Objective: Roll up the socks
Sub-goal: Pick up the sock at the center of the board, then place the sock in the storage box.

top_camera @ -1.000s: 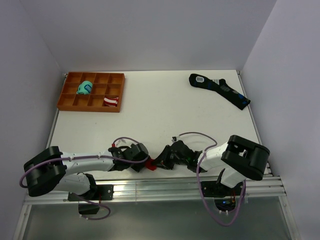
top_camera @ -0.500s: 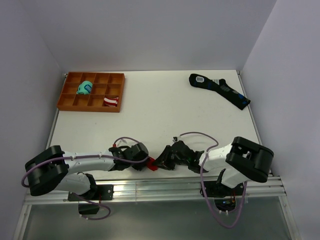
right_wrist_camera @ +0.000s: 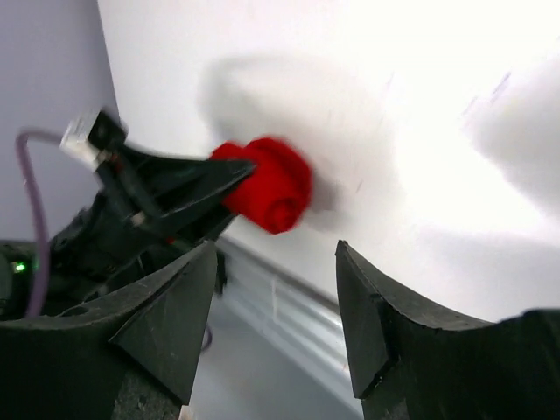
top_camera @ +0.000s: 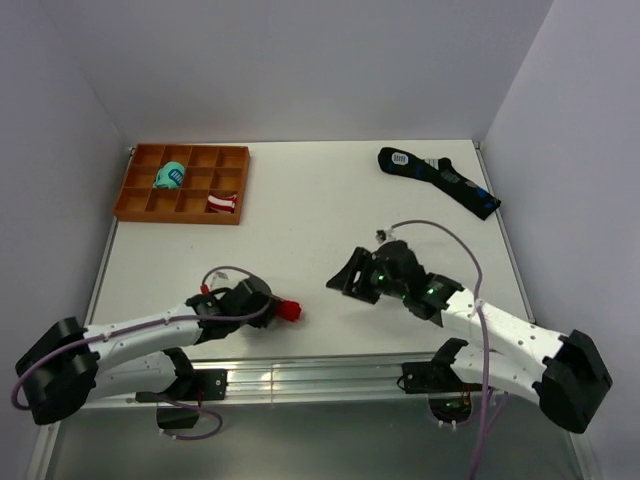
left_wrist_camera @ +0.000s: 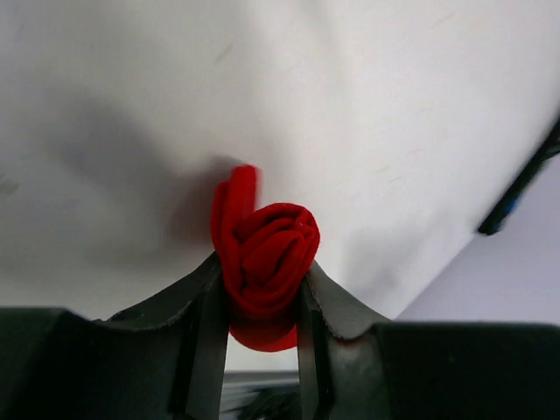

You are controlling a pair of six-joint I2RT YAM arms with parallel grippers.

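The left gripper carries the red roll of socks outward into the empty near-row section beside the striped bundle next and releases it there, since that section lies outward.
The socks [top_camera: 289,310] are a tight bright red roll, held just above the white table near its front edge. My left gripper [top_camera: 277,310] is shut on them. In the left wrist view the roll [left_wrist_camera: 267,249] sits squeezed between the two black fingers of that gripper [left_wrist_camera: 262,271], its spiral end facing the camera. My right gripper [top_camera: 347,279] stands open a short way to the right of the roll, with nothing between its fingers. In the right wrist view the red roll [right_wrist_camera: 273,186] shows beyond the wide-open gripper [right_wrist_camera: 276,254], held by the left gripper [right_wrist_camera: 188,197].
An orange compartment tray [top_camera: 178,217] at the back left holds a teal bundle [top_camera: 170,176] and a red-and-white striped bundle [top_camera: 222,203]. Long black socks [top_camera: 440,180] lie at the back right. A metal rail [top_camera: 330,375] runs along the table's near edge.
My right gripper opened, let go of the red roll and drew back to the right and up the table. The left gripper, still shut on the roll, shifted slightly left.
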